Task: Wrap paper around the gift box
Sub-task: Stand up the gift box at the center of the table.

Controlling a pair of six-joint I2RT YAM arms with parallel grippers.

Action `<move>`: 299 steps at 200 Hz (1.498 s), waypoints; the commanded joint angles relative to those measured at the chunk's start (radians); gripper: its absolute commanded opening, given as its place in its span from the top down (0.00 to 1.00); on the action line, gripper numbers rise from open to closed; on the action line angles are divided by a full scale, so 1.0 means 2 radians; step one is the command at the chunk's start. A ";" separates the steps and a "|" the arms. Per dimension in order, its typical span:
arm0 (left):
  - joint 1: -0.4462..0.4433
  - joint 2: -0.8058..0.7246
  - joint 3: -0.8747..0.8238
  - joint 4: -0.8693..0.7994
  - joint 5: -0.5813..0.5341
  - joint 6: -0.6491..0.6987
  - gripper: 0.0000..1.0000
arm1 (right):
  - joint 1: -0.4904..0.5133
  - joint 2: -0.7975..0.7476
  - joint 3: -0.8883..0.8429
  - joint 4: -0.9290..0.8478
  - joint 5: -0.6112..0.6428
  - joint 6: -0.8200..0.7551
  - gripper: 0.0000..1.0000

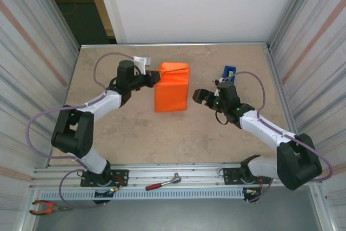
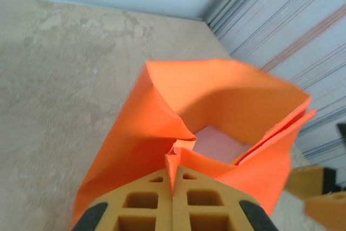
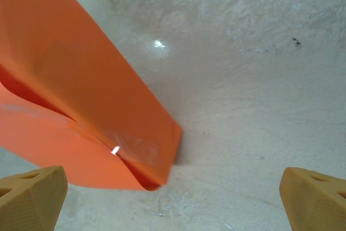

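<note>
The fold of paper between my left gripper's fingers is already creased. My left gripper needs to move back toward my base next and open its fingers to let go of the fold.
The orange paper [image 1: 172, 91] is wrapped round the gift box as a tall parcel in the middle of the table, its far end standing open. In the left wrist view a pale pink face of the gift box [image 2: 216, 142] shows down inside the open paper [image 2: 135, 144]. My left gripper [image 1: 157, 77] is shut on a fold of the paper's far-left edge, which sits pinched between the jaws [image 2: 174, 177]. My right gripper [image 1: 202, 99] stands open just right of the parcel, apart from it. Its wrist view shows the parcel's side [image 3: 81, 79] with a strip of clear tape [image 3: 135, 147] on the seam.
A blue tape dispenser [image 1: 229, 73] stands behind the right gripper. A red-handled tool [image 1: 162, 183] lies on the rail at the near edge, and pliers [image 1: 45, 206] lie at the bottom left. Corrugated walls close both sides of the table [image 1: 135, 128].
</note>
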 commanded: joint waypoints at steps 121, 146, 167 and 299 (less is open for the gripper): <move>-0.030 -0.105 -0.126 0.066 -0.010 0.025 1.00 | 0.088 0.058 0.070 0.069 0.042 -0.078 0.01; -0.030 -0.117 -0.131 0.058 -0.011 0.025 1.00 | 0.087 0.088 0.088 0.075 0.052 -0.078 0.01; -0.030 -0.133 -0.131 0.054 -0.015 0.019 0.82 | 0.088 0.106 0.091 0.068 0.065 -0.079 0.01; -0.107 -0.245 -0.152 -0.032 -0.246 0.067 0.01 | 0.095 0.073 0.017 0.082 0.063 -0.053 0.01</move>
